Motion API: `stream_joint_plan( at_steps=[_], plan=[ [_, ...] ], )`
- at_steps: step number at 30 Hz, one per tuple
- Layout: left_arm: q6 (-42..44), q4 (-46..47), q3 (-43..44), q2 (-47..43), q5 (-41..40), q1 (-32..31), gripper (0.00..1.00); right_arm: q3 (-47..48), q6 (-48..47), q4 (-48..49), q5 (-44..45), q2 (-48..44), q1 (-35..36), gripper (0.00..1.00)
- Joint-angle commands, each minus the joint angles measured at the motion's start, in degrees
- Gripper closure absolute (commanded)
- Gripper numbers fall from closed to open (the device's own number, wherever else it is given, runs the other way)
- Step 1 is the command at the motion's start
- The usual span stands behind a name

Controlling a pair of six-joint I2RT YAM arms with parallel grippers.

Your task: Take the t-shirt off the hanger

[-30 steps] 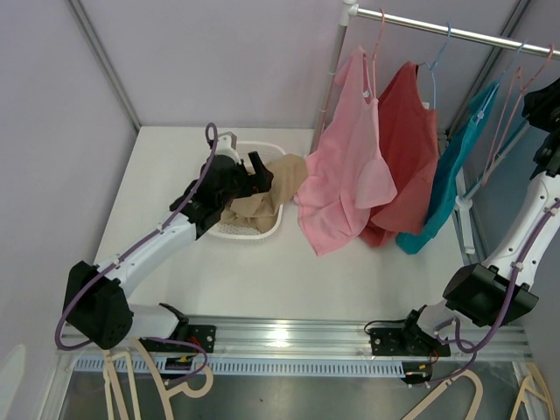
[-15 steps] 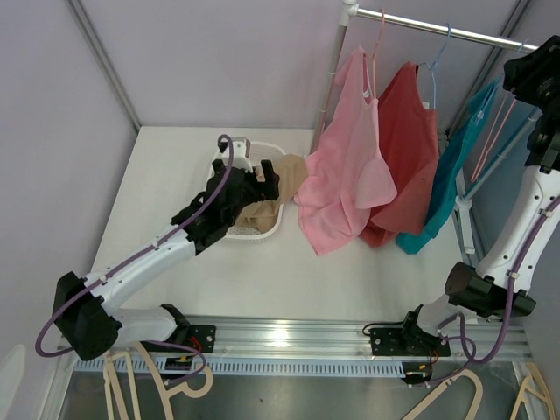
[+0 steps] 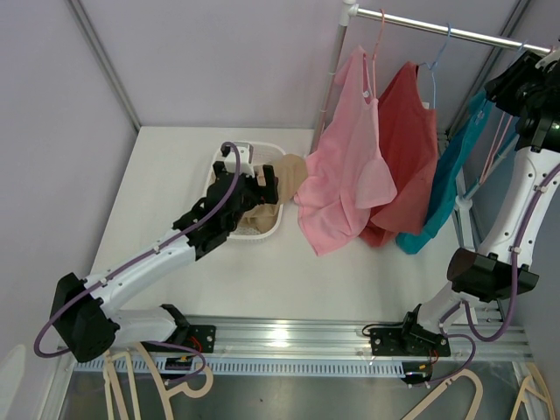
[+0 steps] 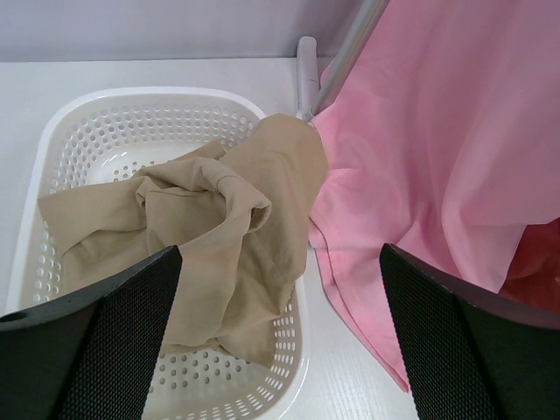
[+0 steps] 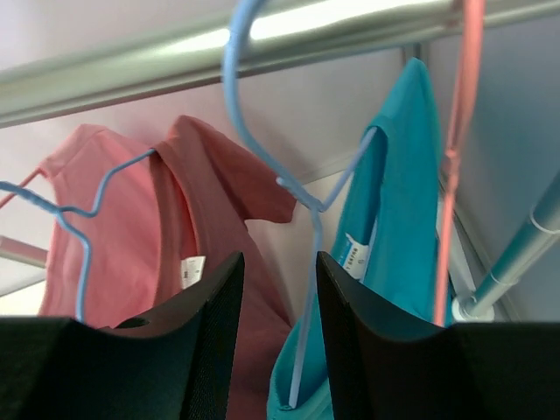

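My right gripper has the thin light blue hanger running beyond its fingers, so next it will ease toward the teal t-shirt and close on the hanger's wire below its fork.
Three t-shirts hang on hangers from the rail: pink, red and teal. My right gripper is raised to the rail beside the teal t-shirt. Its jaws stand apart and open, and the thin wire of the blue hanger runs down just beyond the gap, ungripped. The hanger's hook loops over the rail. My left gripper is wide open and empty, above the basket's right side, close to the pink t-shirt.
A white perforated basket holds a crumpled tan garment. An empty pink hanger hangs right of the teal shirt. The rack's upright pole stands behind the pink shirt. Spare hangers lie at the near edge.
My right gripper rose and swung left to the rail beside the teal shirt's hanger, its jaws opening wider. My left arm reached further right, over the basket toward the pink shirt.
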Motion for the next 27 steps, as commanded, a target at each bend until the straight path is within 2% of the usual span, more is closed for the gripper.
stream_joint_plan(
  at_steps=[1, 5, 19, 21, 22, 23, 27],
  plan=[
    [1.20, 3.11, -1.19, -2.57, -1.05, -0.26, 0.00, -0.13, -0.55, -0.92, 3.41, -0.09, 0.75, 0.57],
    [0.67, 3.46, -2.16, -3.09, -1.05, -0.26, 0.00, -1.45, -1.34, -0.57, 5.79, -0.18, 1.63, 0.55],
    [0.41, 3.81, -3.04, -2.83, -0.96, -0.26, 0.01, -1.80, -3.72, -0.49, 12.20, 2.37, 4.61, 0.57],
    [0.49, 3.90, -3.13, -3.01, -0.96, -0.26, 0.01, -1.54, -4.16, -0.40, 14.57, 2.72, 5.14, 0.68],
    [0.67, 4.07, -3.21, -3.01, -0.96, -0.26, 0.01, -1.36, -4.33, -0.57, 15.11, 2.89, 5.32, 0.77],
    [0.76, 4.08, -3.21, -3.18, -0.96, -0.26, 0.01, -0.92, -4.51, -0.83, 15.29, 3.16, 5.41, 0.98],
    [1.02, 3.99, -3.21, -3.18, -0.96, -0.26, 0.01, 2.15, -6.61, -1.89, 19.24, 4.39, 7.07, 1.00]
  ],
)
